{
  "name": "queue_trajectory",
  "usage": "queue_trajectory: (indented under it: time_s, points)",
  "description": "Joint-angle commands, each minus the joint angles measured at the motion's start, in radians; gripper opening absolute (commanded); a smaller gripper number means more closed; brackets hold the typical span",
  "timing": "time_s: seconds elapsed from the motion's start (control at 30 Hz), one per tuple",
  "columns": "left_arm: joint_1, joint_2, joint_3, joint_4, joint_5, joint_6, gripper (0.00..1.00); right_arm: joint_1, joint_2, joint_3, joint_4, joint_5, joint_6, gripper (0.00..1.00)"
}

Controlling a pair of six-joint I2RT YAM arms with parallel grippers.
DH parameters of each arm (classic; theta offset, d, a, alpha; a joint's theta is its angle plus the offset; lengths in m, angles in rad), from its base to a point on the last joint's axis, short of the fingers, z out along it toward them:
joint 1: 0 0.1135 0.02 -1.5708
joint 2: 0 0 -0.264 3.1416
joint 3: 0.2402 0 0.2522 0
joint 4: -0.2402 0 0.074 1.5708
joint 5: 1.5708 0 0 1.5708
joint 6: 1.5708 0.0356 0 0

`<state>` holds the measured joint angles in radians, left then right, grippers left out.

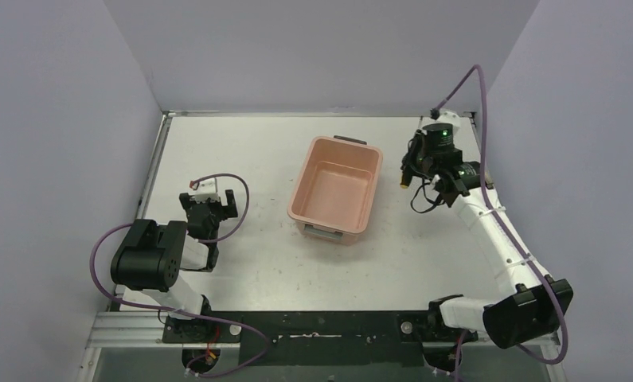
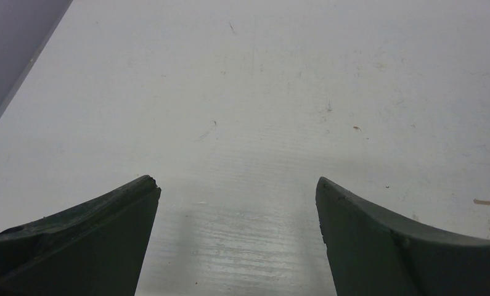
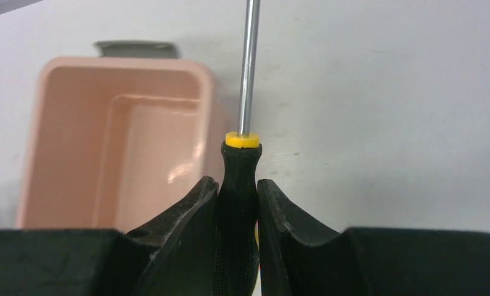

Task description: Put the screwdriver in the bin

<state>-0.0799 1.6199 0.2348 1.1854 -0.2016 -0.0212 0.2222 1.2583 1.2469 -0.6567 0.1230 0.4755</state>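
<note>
The screwdriver (image 1: pixel 406 180) is still outside the bin, so next I need to move my right gripper to the left in the top view, lower it to the bottom of the bin and let go of the screwdriver's handle.
My right gripper (image 3: pixel 237 182) is shut on the black handle of the screwdriver (image 3: pixel 238 166). Its yellow collar and thin metal shaft stick out forward past the fingertips. From above, the right gripper (image 1: pixel 415 169) holds the screwdriver (image 1: pixel 406 180) just right of the bin (image 1: pixel 305 179), outside it. The bin (image 3: pixel 125 62) is salmon-pink with grey handles and nothing inside; it lies left of the shaft in the right wrist view. My left gripper (image 2: pixel 238 182) is open over bare table. It sits well to the left of the bin, where the top view shows the left gripper (image 1: pixel 209 197).
The white table (image 1: pixel 241 151) is enclosed by grey walls on three sides. Purple cables (image 1: pixel 468 79) loop from both arms. Both arm bases stand at the near edge.
</note>
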Motion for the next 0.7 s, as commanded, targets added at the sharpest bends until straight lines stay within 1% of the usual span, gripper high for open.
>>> queue_trajectory:
  time_s: [0.0,0.13,0.23,0.37,0.67]
  points:
    - [-0.004,-0.008,0.017,0.033,-0.001,-0.001,0.97,0.199,0.027,0.08,0.015,0.045,0.11,0.0]
    - [-0.004,-0.008,0.017,0.034,-0.002,-0.001,0.97,0.378,0.103,0.141,0.06,0.099,0.143,0.0]
    - [-0.004,-0.008,0.017,0.033,-0.002,-0.001,0.97,0.451,0.159,0.152,0.103,0.089,0.153,0.0]
    - [-0.004,-0.007,0.017,0.034,-0.002,-0.002,0.97,0.476,0.234,0.11,0.155,0.048,0.164,0.0]
    - [-0.004,-0.007,0.017,0.034,-0.002,-0.002,0.97,0.48,0.401,-0.003,0.234,0.018,0.181,0.0]
